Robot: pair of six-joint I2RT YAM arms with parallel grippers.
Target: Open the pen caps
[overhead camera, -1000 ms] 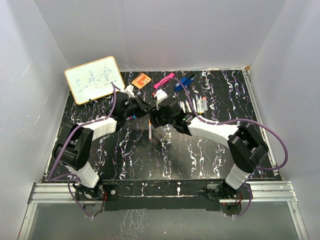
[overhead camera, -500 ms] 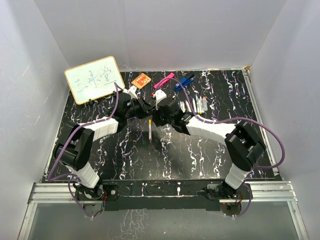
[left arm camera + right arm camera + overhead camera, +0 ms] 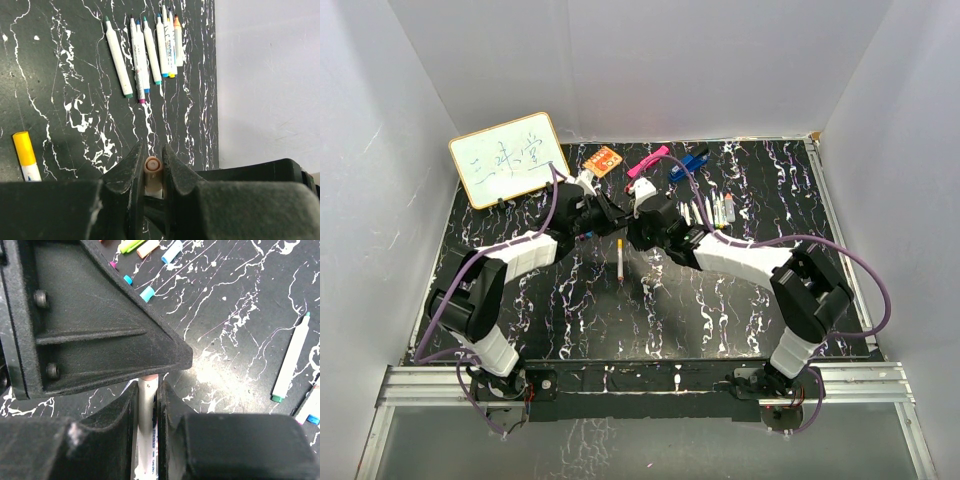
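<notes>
My right gripper will next go up and to the right in the top view, while lowering to the bare spot beside the green-tipped pen, as uncapped pens line up there.
My left gripper is shut on a peach-orange pen cap, seen end-on between the jaws. My right gripper is shut on the white barrel of the same pen, whose capped end runs under the left gripper's black finger. In the top view both grippers meet at the table's middle back. Several loose caps, among them green, orange, light blue and teal, lie on the table beyond.
Several uncapped white pens lie in a row. A yellow-capped pen lies below the grippers. A whiteboard, an orange card, a pink utility knife and a blue clip tool stand at the back.
Both grippers have barely moved while staying together. The yellow-capped pen on the table stayed still.
</notes>
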